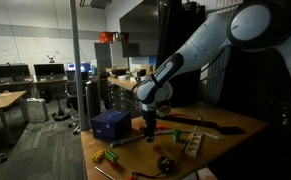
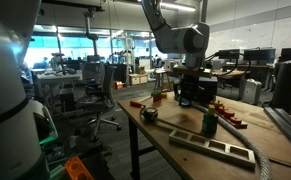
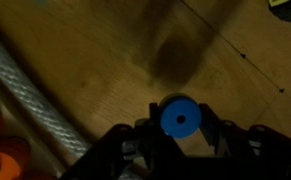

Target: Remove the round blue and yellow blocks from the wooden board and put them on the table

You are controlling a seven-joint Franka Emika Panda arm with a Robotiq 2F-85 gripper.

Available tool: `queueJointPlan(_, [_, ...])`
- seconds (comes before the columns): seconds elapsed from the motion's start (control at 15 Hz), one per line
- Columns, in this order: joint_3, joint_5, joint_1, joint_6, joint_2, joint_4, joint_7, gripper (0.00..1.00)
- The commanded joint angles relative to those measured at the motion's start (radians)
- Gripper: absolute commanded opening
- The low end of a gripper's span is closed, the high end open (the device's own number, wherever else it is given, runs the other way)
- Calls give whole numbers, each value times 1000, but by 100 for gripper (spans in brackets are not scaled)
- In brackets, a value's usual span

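Observation:
The round blue block (image 3: pixel 179 117) goes slightly down in my gripper onto the brown table directly below next, before the fingers spread to release.
In the wrist view my gripper (image 3: pixel 180 125) is shut on the round blue block (image 3: pixel 179 117), which has a hole in its centre. It holds the block just above the brown wooden table (image 3: pixel 95 60). In both exterior views the gripper (image 1: pixel 150 126) (image 2: pixel 182 98) points down over the table (image 1: pixel 225 125) (image 2: pixel 160 135), next to the dark blue box (image 1: pixel 110 124) (image 2: pixel 198 92). A small light-tan wooden board (image 1: pixel 192 142) lies on the table beside the gripper. I cannot make out the round yellow block for certain.
A thick pale rope (image 3: pixel 35 100) runs along the left of the wrist view, with orange pieces (image 3: pixel 5 158) beyond it. Small coloured pieces (image 1: pixel 110 156) lie near the table's front. A long wooden tray (image 2: pixel 220 147) lies near the table edge. Office desks and chairs stand behind.

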Motion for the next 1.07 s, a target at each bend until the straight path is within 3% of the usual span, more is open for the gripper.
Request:
queueJointPlan(0.0, [-9, 4, 8, 73, -35, -71, 21, 24])
queueJointPlan(0.33, [-13, -6, 13, 92, -35, -95, 44, 24])
queueJointPlan(0.47, [-13, -6, 13, 90, -37, -99, 52, 69])
queueJointPlan(0.73, [-15, -10, 18, 81, -40, -102, 73, 96])
queueJointPlan(1.0, [-27, -66, 58, 39, -111, -117, 160, 100])
